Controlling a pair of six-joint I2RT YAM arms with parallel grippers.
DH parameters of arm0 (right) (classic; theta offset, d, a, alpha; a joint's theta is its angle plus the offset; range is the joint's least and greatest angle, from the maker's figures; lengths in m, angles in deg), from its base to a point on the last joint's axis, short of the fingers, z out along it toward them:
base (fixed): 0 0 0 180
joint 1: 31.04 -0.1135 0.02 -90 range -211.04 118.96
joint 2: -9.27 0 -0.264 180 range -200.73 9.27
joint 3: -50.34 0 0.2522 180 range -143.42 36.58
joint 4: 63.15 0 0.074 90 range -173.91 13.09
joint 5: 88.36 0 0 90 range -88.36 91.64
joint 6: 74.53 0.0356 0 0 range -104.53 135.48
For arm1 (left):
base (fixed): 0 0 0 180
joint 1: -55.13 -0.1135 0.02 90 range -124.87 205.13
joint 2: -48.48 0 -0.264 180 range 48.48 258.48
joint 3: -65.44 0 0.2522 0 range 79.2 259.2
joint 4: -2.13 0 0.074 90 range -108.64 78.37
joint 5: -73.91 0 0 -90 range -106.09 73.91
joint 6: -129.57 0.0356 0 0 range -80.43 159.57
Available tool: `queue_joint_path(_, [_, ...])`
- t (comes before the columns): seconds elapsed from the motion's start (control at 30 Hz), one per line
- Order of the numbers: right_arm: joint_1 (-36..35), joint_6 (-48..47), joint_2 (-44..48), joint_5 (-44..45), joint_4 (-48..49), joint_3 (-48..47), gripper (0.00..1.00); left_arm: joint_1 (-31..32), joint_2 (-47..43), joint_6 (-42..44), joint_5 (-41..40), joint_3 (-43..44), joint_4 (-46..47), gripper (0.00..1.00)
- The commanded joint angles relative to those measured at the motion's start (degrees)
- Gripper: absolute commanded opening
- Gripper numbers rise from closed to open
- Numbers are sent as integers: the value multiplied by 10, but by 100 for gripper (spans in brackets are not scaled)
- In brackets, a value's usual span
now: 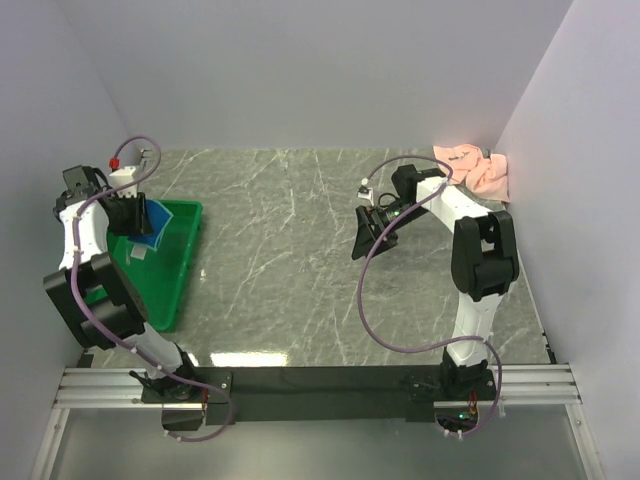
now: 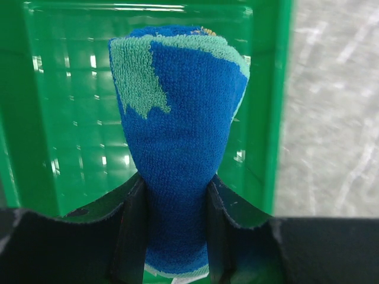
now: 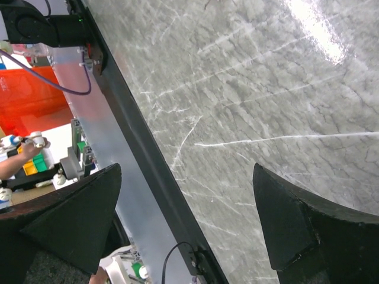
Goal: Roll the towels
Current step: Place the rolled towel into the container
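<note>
I will move my left gripper outward and to the right in the top view, over the bin's empty far corner, then lower it and let go of the roll [image 2: 177, 142].
My left gripper [image 1: 140, 222] is shut on a rolled blue towel [image 1: 158, 222] with green patches and holds it over the green bin [image 1: 172, 280] at the left. In the left wrist view the towel roll [image 2: 177, 142] stands squeezed between the two black fingers [image 2: 133, 231], with the bin's floor [image 2: 71, 130] below. My right gripper [image 1: 372, 232] is open and empty above the middle of the table; its wrist view shows marble and the table's black rail and metal edge between the fingertips [image 3: 284, 213]. Pink towels [image 1: 478, 170] lie crumpled in the far right corner.
The grey marble table [image 1: 300, 260] runs between the bin and the right arm. White walls enclose the back and both sides. A black rail [image 1: 320, 380] runs along the near edge by the arm bases.
</note>
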Motion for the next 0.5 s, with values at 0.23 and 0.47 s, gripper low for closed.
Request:
queue_joint_path(0.23, [2,-3,22,14,-4,0,99,16,113,-103,-38,9,127,1])
queue_joint_path(0.47, [8,-10,16,13,-11,1,99,51,137,-137,-38,-5,161,1])
